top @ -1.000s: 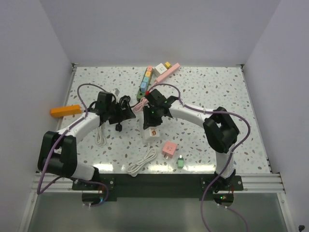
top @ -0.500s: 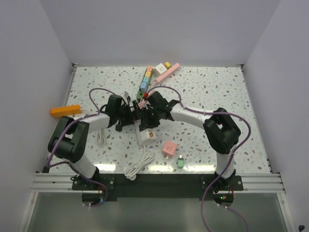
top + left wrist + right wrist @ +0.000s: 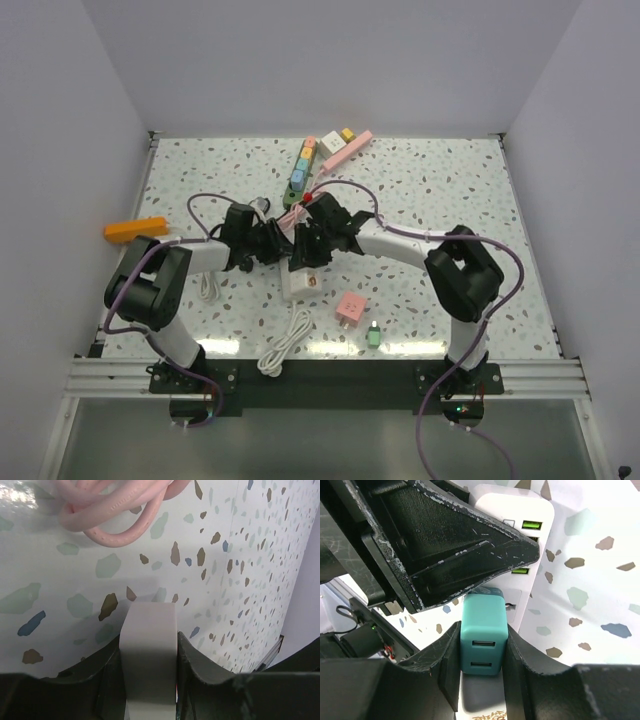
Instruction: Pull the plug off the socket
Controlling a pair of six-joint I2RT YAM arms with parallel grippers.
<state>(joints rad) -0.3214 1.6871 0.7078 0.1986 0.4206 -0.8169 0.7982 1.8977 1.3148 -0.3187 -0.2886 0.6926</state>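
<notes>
The table is empty beside the pink cube, beyond the small green plug. My right gripper will lift off the white socket next, then move down there.
The white socket (image 3: 298,284) lies mid-table between the two arms. In the right wrist view a teal plug (image 3: 484,636) with two USB ports sits in the socket (image 3: 520,510), and my right gripper (image 3: 483,628) is shut on its sides. My left gripper (image 3: 278,246) comes in from the left; in its wrist view both fingers press against the white socket block (image 3: 149,655), so the left gripper (image 3: 149,645) is shut on it. The left gripper's black finger (image 3: 445,545) crosses just above the plug. From above, the two grippers hide the plug.
A pink cable (image 3: 110,510) coils just beyond the socket. A pink cube (image 3: 350,307), a small green plug (image 3: 373,338) and a white cable (image 3: 285,345) lie near the front. An orange block (image 3: 136,229) sits left; a coloured power strip (image 3: 301,168) lies at the back.
My left arm swung right to the socket and its jaws closed onto the white block. The right gripper kept its hold on the teal plug; the socket shifted slightly towards the front left.
</notes>
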